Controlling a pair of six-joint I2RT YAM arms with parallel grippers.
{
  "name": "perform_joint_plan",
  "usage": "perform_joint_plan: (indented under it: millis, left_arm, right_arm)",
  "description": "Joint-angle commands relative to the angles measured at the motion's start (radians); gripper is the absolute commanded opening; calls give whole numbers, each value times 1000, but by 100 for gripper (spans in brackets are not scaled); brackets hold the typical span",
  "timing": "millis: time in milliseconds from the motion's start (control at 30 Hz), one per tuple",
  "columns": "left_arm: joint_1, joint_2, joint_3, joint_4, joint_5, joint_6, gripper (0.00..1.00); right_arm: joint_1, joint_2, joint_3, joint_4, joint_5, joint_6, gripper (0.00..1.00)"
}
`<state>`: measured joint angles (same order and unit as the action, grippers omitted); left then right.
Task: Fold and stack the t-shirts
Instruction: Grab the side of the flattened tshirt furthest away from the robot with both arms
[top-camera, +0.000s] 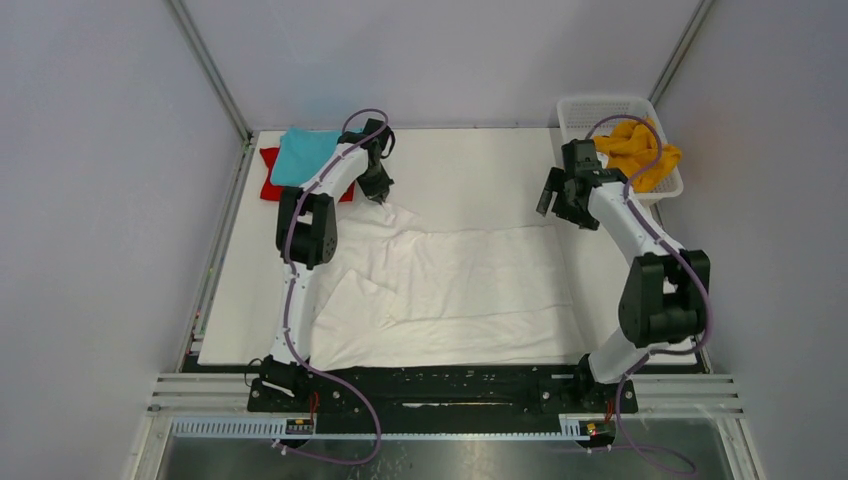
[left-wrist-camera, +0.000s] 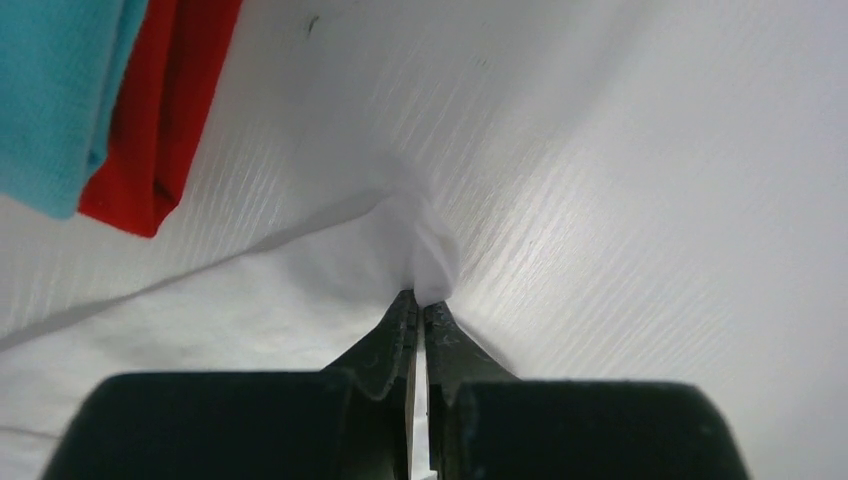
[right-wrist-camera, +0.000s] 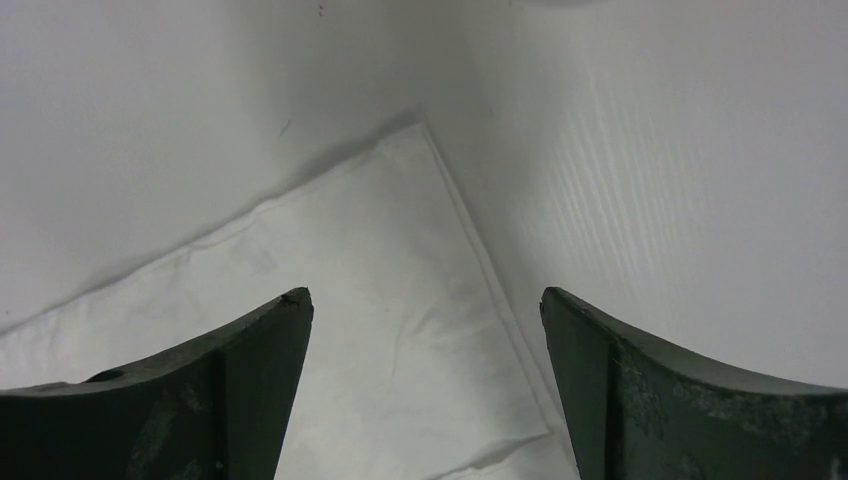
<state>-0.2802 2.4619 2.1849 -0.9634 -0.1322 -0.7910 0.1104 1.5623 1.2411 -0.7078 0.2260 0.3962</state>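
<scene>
The robot's right gripper will turn and lower to close on the t-shirt's far corner nearest the basket, as the left gripper already pinches the t-shirt's other far corner.
The white t-shirt lies spread across the middle of the table. My left gripper is shut on its far left corner, pinching a tuft of white cloth between the tips. My right gripper is open and empty, hovering over the shirt's far right corner. The teal t-shirt lies folded on top of the folded red t-shirt at the far left; both also show in the left wrist view, teal over red. The mustard-yellow t-shirt sits crumpled in the basket.
A white lattice-sided basket stands at the far right corner. Metal frame posts rise at the back corners. A black rail with the arm bases runs along the near edge.
</scene>
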Motion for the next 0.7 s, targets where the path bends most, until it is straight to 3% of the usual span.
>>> perform_joint_plan:
  millis: [0,233,500,567,667]
  left_arm:
    - [-6,-82,-22,-47,-13,-5,0]
    - [-9,-125,-72,-47,-21,4,0]
    - [-14,-140,-93,-47,-12,9,0]
    - [-15,-147,-99,-46,-13,6,0]
    - [-17,-148,-103,-47,-3,4,0]
  right_arm:
    - [-4,165,161,-10,45,19,91]
    - [-3,402,399,-99,-6,106,86]
    - [-5,540,431,-126,-48,164,84]
    - [-5,567,454,-152,-58,168,73]
    - [-4,575,466,-161,-75,199,76]
